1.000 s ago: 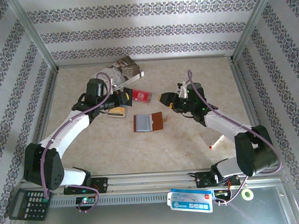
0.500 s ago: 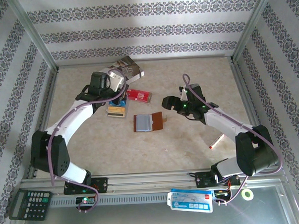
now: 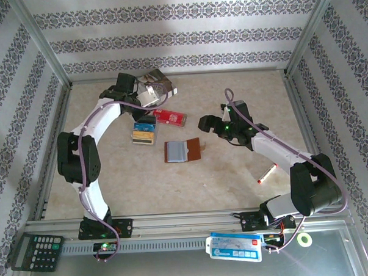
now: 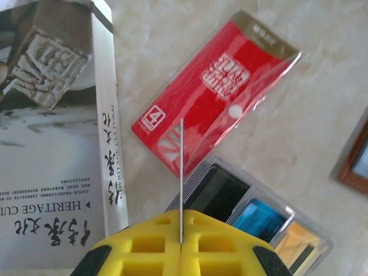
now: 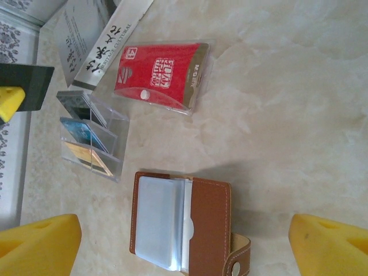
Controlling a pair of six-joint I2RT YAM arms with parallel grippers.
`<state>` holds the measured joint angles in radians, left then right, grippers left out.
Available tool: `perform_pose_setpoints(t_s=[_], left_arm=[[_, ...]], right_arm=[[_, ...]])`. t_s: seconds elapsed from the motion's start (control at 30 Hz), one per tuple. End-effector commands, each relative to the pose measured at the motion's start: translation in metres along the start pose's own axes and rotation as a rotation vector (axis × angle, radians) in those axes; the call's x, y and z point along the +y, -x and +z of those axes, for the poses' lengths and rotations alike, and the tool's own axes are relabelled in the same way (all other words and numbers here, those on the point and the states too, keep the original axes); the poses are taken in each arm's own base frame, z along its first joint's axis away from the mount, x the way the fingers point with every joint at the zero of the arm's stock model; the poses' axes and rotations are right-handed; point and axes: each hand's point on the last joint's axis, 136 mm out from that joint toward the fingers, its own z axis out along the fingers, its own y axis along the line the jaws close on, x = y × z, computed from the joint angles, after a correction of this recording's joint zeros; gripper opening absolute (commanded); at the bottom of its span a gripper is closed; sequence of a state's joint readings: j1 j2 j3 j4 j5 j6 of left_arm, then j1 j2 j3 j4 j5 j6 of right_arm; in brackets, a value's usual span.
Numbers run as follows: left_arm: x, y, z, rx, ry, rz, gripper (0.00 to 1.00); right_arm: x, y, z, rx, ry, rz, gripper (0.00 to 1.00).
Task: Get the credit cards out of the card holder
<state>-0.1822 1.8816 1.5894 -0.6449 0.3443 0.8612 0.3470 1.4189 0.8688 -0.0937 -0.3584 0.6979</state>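
Note:
My left gripper holds the credit card with its edge at an angle to the slot among the black ones, so it should next turn above the stand, then lower the card there.
The card holder [image 3: 183,150] lies open on the table, brown leather with pale plastic sleeves facing up [image 5: 184,227]. My right gripper [image 3: 206,123] hovers just right of it, open, with nothing between the yellow fingers [image 5: 184,250]. My left gripper [image 3: 145,114] is over the back left, shut on a thin credit card seen edge-on [image 4: 181,167] between its yellow pads [image 4: 181,217]. Below it a clear stand [image 4: 253,221] holds black, blue and tan credit cards [image 5: 86,138], also seen from above [image 3: 144,132].
A red packet [image 3: 171,117] lies beside the stand [image 4: 215,92]. A white-grey booklet [image 3: 151,87] sits behind, at the back left. A red pen [image 3: 267,173] lies by the right forearm. A calculator [image 3: 36,251] and a blue-white packet [image 3: 234,246] rest on the front rail.
My right gripper has opened wider above the card holder. The left arm has stretched out toward the back, its elbow moving back and to the right, keeping the card pinched over the stand.

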Motion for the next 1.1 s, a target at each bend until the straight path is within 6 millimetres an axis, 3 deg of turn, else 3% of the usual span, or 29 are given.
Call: perform_pose_setpoints(t_s=[0.0,0.2,0.7,1.07], left_arm=[[-0.020,-0.019,-0.009,0.044,-0.144,0.164,0.00],[-0.020,-0.028,-0.008,0.021,-0.188,0.250,0.00],[-0.002,-0.026,-0.006,0.030,-0.207,0.421,0.00],[-0.011,-0.031,0.006,0.022,-0.294,0.427,0.00]], right_arm=[[0.004,0.006,-0.001,-0.016,-0.005,0.028,0.93],[0.009,0.001,0.001,0.025,0.013,0.060,0.94],[0.037,-0.001,0.005,0.056,0.073,0.059,0.97],[0.048,0.003,0.010,0.051,0.073,0.073,0.97]])
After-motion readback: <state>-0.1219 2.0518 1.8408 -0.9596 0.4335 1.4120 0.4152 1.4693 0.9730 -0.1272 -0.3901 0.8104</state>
